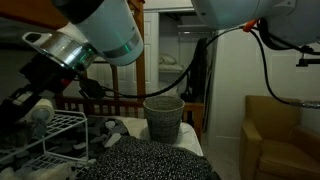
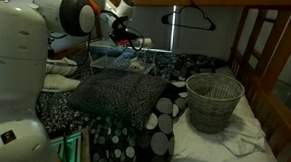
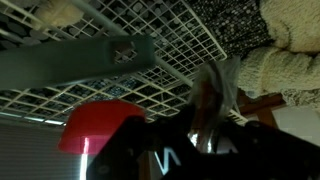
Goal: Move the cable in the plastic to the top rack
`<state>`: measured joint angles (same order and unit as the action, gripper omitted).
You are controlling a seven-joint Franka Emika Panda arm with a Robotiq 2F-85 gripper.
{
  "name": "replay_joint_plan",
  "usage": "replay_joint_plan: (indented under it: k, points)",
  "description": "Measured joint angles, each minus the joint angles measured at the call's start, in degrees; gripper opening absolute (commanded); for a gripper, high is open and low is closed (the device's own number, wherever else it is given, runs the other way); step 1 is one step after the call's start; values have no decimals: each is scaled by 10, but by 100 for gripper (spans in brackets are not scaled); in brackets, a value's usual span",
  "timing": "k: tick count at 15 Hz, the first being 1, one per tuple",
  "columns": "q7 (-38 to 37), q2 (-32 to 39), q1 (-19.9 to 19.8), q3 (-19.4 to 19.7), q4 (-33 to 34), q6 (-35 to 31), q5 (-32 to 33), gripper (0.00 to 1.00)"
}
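My gripper moves across the top rack (image 3: 150, 25) toward the red object next and releases the crinkled bag over the bare grid at the white bars.
My gripper (image 3: 205, 130) is shut on a crinkled clear plastic bag (image 3: 212, 90); the cable inside it cannot be made out. The white wire grid of the top rack (image 3: 150, 25) fills the wrist view close behind the bag. In both exterior views the gripper (image 1: 38, 105) (image 2: 131, 40) hangs just over the rack's upper tier (image 1: 62, 122) (image 2: 109, 55). I cannot tell whether the bag touches the bars.
A wicker basket (image 1: 163, 115) (image 2: 213, 100) stands on the bed beside a dotted dark pillow (image 1: 150, 160) (image 2: 115, 89). A red object (image 3: 95, 125) and a cream knit cloth (image 3: 290, 60) lie near the rack. A brown wooden bunk frame (image 2: 249, 46) and an armchair (image 1: 275, 140) stand nearby.
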<state>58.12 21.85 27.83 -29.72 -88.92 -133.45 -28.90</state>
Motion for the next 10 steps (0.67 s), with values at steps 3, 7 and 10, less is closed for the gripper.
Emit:
replay_joint_plan:
  k: [3, 7, 10]
  points:
    - [0, -3, -3, -1, 1, 0, 0, 3]
    - [-40, 19, 15, -1, 17, -49, 40, 3]
    - [-120, 63, 61, 4, 56, -117, 117, 3]
